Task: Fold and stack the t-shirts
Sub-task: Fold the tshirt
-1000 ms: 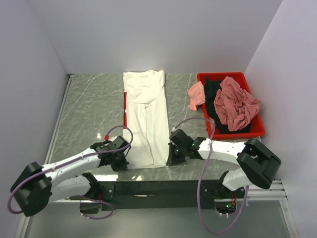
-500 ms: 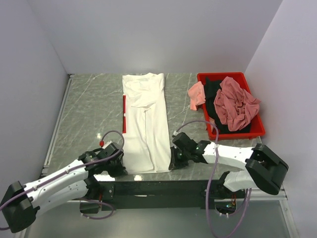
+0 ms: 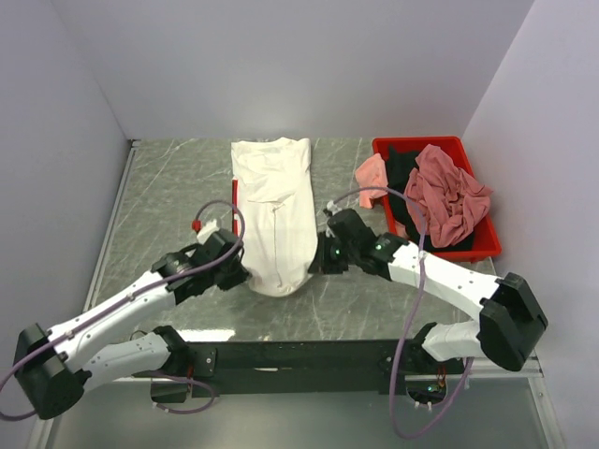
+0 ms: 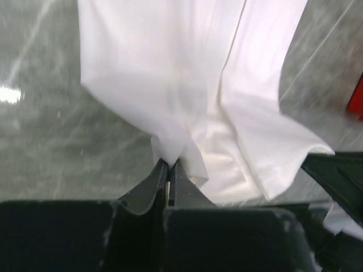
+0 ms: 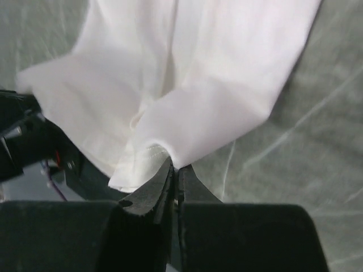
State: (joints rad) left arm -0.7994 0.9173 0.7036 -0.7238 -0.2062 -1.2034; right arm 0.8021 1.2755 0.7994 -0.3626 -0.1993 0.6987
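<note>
The hem corner goes outward and down onto the shirt's bin-side edge at mid-length (image 3: 305,199) next, and my right gripper releases it there.
A long white t-shirt (image 3: 276,201) lies folded lengthwise on the table's middle, collar end at the back. My left gripper (image 3: 240,271) is shut on its near left hem corner (image 4: 170,156). My right gripper (image 3: 318,260) is shut on the near right hem corner (image 5: 170,153). Both corners are lifted off the table, and the hem end hangs raised between the grippers. Light pink (image 3: 371,178), dusty rose (image 3: 449,195) and black (image 3: 404,182) tees lie crumpled in the bin.
A red plastic bin (image 3: 487,245) stands at the back right, the pink tee hanging over its left rim. A thin red strip (image 3: 234,192) shows along the shirt's left edge. Grey marbled table (image 3: 168,206), walls on three sides.
Both grippers have closed on the near hem corners and carried them up and away from the near edge, so the shirt's near end is now lifted and sags between them.
</note>
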